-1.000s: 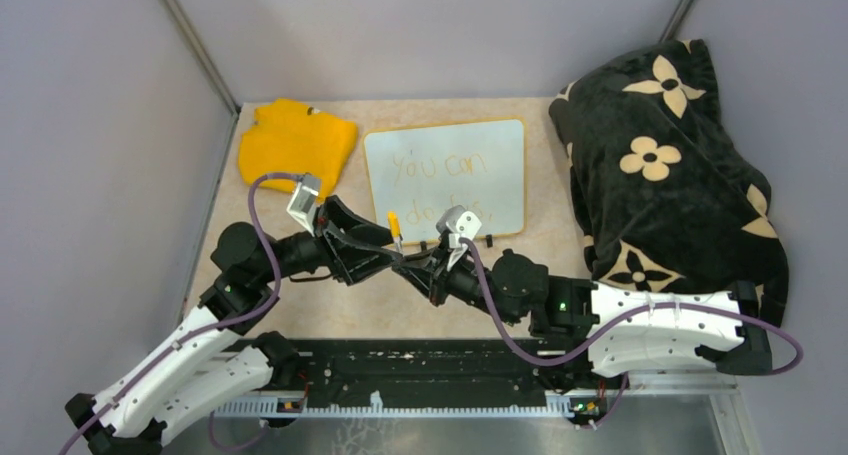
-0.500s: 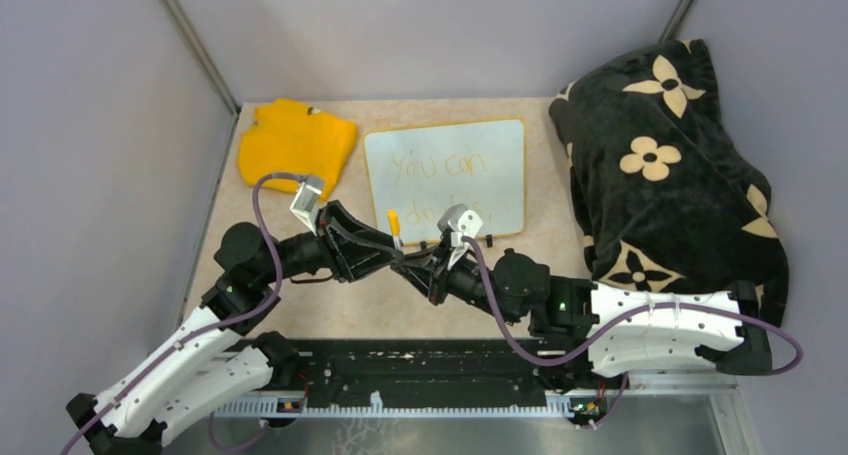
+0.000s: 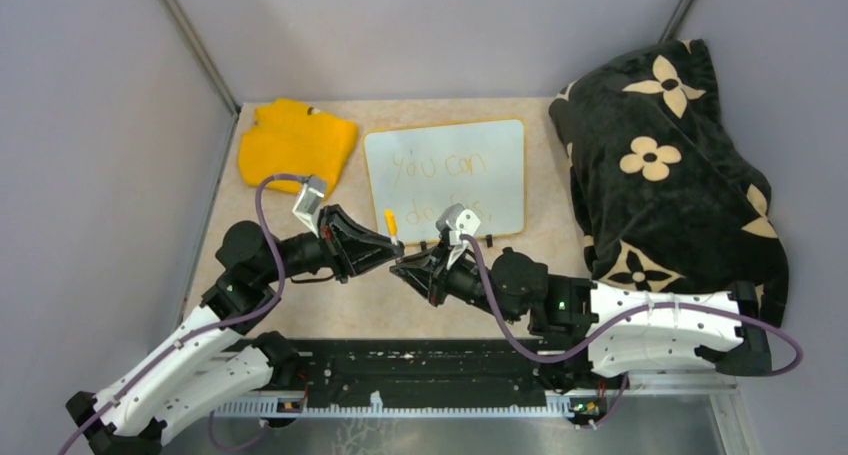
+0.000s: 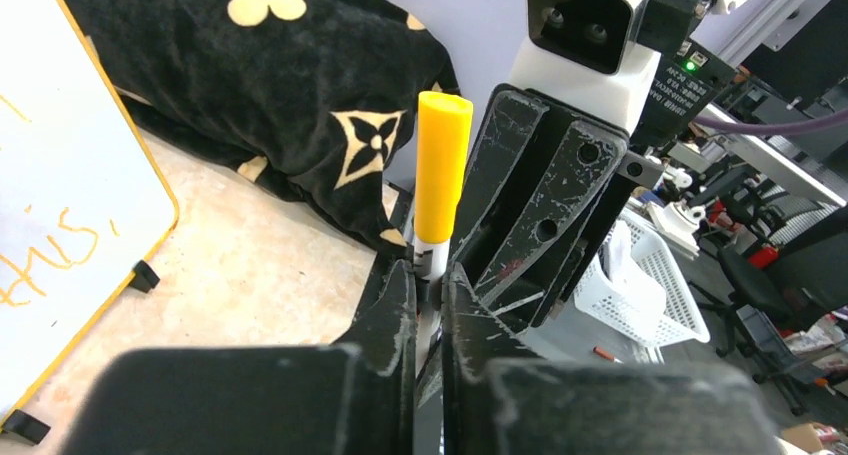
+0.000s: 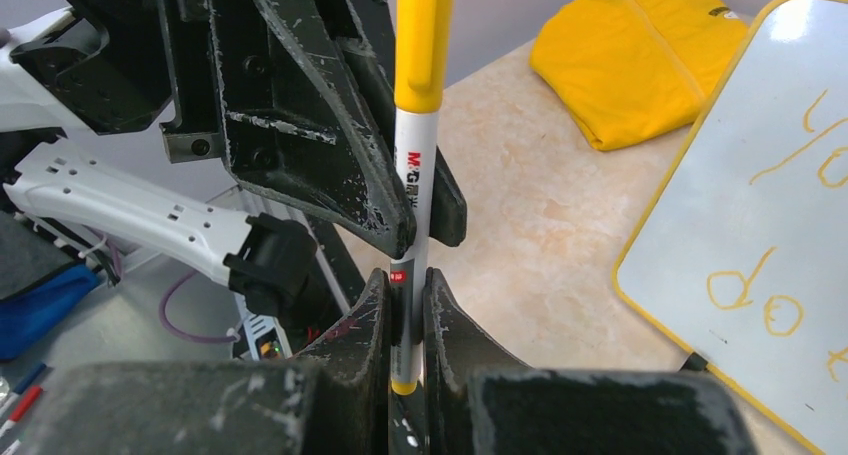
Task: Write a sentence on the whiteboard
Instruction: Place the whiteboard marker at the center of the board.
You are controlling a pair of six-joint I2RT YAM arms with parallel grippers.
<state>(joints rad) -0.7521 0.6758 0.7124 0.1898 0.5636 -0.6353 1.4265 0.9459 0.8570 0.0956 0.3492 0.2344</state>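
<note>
The sentence is written and bare tabletop lies below near the cloth, so the left gripper will next turn to point down and lower to let go of the marker [image 3: 392,223] there.
The whiteboard [image 3: 500,145] lies flat at the back middle of the table, and the sentence [image 3: 436,165] runs across it in thin yellow-orange letters. Its lower line is partly hidden behind the arms. In front of the board a marker [image 3: 392,223] with a white barrel and a yellow cap [image 4: 443,170] stands upright. My left gripper [image 3: 395,249] is shut on the barrel just under the cap. My right gripper [image 3: 406,266] is shut on the barrel lower down [image 5: 405,285]. The two grippers face each other, nearly touching. The marker's tip is hidden.
A folded yellow cloth [image 3: 296,140] lies left of the board. A black blanket with cream flowers [image 3: 665,155] is heaped along the right side. Grey walls close the left, back and right. A white basket [image 4: 650,285] stands off the table.
My left gripper's jaws have closed from half open onto the marker, and the left arm has edged slightly toward it. The right gripper and the marker have stayed put.
</note>
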